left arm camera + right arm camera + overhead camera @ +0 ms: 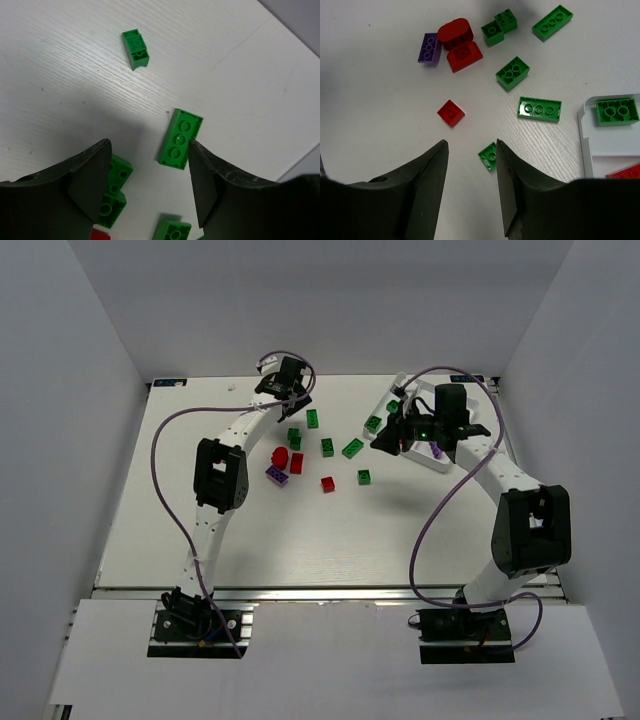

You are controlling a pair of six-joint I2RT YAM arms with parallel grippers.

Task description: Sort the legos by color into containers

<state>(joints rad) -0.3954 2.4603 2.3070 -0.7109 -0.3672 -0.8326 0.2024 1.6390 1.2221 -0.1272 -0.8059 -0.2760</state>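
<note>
The small green brick [135, 48] lies below and ahead of the fingertips, bare tabletop leaving room either side, so next my left gripper will advance and lower astride it.
Green, red and purple legos lie scattered mid-table, among them a red round one [281, 455] and a purple one [277, 475]. The white tray [412, 392] at the back right is partly hidden by my right arm. Its corner [610, 137] holds a green brick [617, 111] and a red one [625, 172]. My left gripper [288, 398] is open and empty above a long green brick [180, 138]. My right gripper [383, 443] is open and empty. A small overturned green brick [489, 155] lies by the tip of its right finger.
White walls close in the table on the left, back and right. Purple cables loop above both arms. In the right wrist view a red square brick [451, 112] and a green three-stud brick [539, 109] lie just ahead of the fingers.
</note>
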